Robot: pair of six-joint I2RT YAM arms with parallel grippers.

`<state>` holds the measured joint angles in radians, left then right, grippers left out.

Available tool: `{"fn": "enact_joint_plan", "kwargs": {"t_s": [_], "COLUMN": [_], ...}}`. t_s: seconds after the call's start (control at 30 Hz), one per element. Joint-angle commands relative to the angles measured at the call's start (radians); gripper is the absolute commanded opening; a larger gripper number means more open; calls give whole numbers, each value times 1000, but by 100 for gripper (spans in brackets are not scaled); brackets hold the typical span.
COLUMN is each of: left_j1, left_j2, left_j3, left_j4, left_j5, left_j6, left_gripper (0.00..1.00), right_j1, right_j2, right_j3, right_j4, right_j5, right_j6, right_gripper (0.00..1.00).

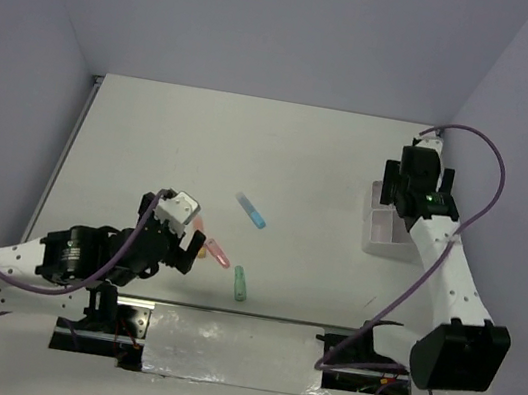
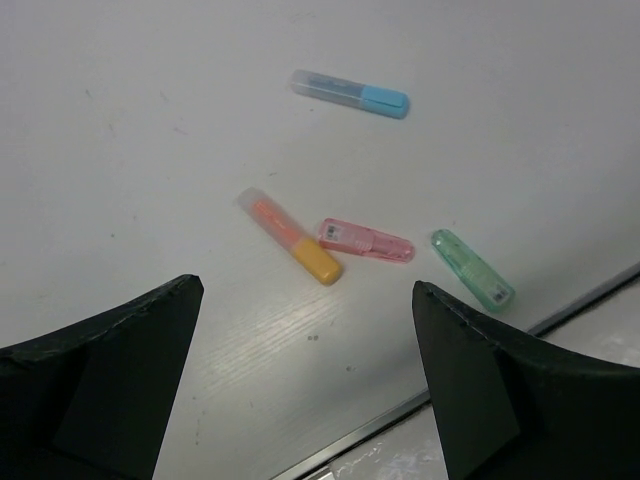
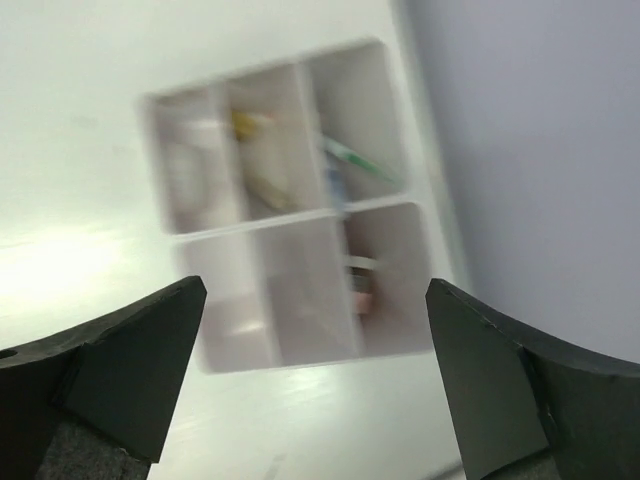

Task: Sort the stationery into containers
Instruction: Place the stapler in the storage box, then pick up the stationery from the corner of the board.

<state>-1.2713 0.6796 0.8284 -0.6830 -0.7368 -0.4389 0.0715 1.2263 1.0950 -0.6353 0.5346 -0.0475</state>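
My right gripper swings back and down onto the green marker's near end next, since that unsorted marker lies below it, to its left in the top view.
Four stubby markers lie on the white table: blue, orange, pink and green. My left gripper is open and empty, hovering just near of the orange and pink markers. The white divided tray sits at the right. My right gripper is open and empty above it. The tray looks blurred in the right wrist view; pens and a pinkish item lie in its compartments.
A metal strip runs along the table's near edge close to the green marker. Purple walls close in the table at the back and both sides; the tray stands close to the right wall.
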Motion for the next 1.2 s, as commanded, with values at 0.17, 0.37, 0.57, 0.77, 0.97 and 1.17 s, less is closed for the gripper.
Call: {"fn": "enact_joint_plan", "kwargs": {"t_s": [0.17,0.37,0.57,0.77,0.97,1.17], "left_j1": [143,509,507,471,471,472], "left_j2": [184,388,590,652,563,486], "left_j3": [52,123,224,256,255,328], "left_j4": [-67,63,-9,-95,-205,-286], "left_j5": [-141,347,338,229,105,2], "left_j6": [-152,-127,-363,-572,-634,-469], "left_gripper": [99,99,99,99,99,99], "right_j1": [145,336,448,713,997,1103], "right_j2": [-264,-286,-203,-209,-73,165], "right_j3": [36,-24,-35,-233,-258,-133], "right_j4": [72,11,-60,130,163,141], "right_j5": [-399,-308,-270,-269,-96,-120], "right_j6": [271,321,376,524,715,729], "right_gripper": [100,100,100,100,95,66]}}
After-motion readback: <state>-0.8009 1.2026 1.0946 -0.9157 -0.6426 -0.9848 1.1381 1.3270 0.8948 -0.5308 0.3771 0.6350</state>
